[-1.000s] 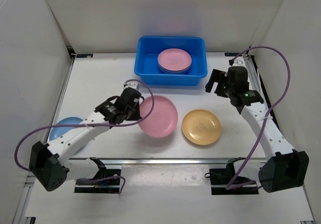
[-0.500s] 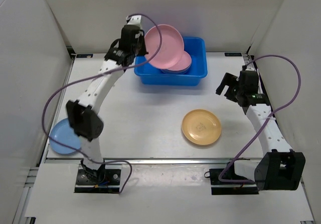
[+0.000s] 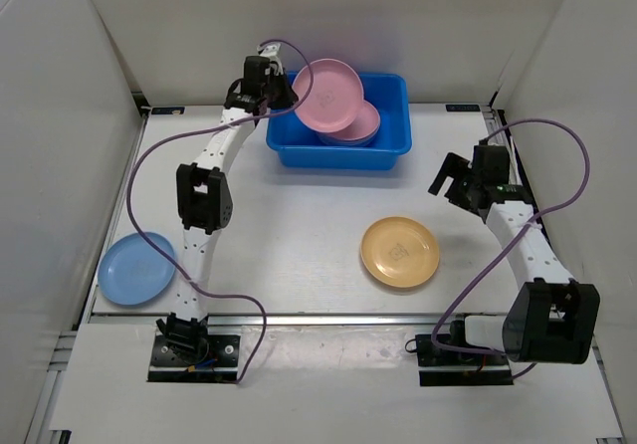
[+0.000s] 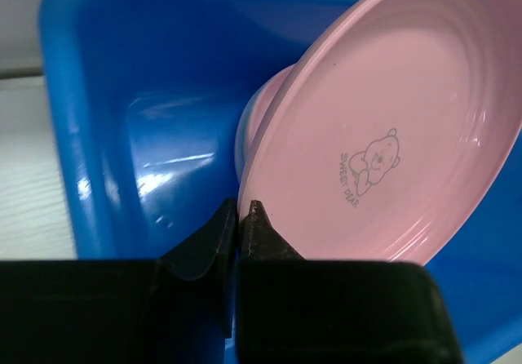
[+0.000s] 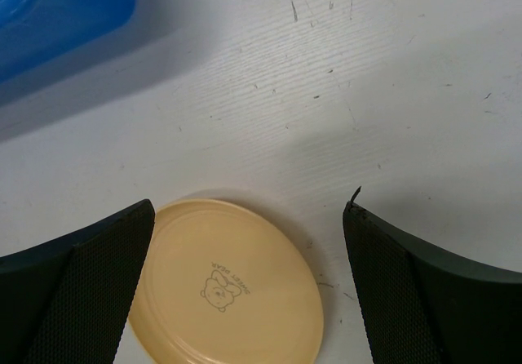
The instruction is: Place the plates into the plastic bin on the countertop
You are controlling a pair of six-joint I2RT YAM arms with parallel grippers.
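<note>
My left gripper is above the plate stack [image 3: 360,131] [image 4: 259,114], which is to its right in the top view. It needs to move down toward the stack next and let go of the pink plate's rim.
My left gripper [image 3: 284,91] [image 4: 242,207] is shut on the rim of a pink plate [image 3: 326,95] [image 4: 391,127], held tilted over the left part of the blue plastic bin [image 3: 391,148] [image 4: 114,111]. Under it a stack of plates [image 3: 362,125] lies in the bin. An orange-yellow plate [image 3: 399,251] [image 5: 236,286] lies on the white countertop [image 3: 289,235], with my right gripper [image 3: 450,177] [image 5: 249,217] open above and behind it. A light blue plate [image 3: 136,268] rests at the left edge.
White walls [image 3: 70,115] close in the countertop on the left, back and right. Purple cables [image 3: 557,175] loop from both arms. The arm bases [image 3: 194,349] sit at the near edge.
The left arm has carried the pink plate from the middle of the countertop up over the bin. The right gripper has drawn back to the right, still open.
</note>
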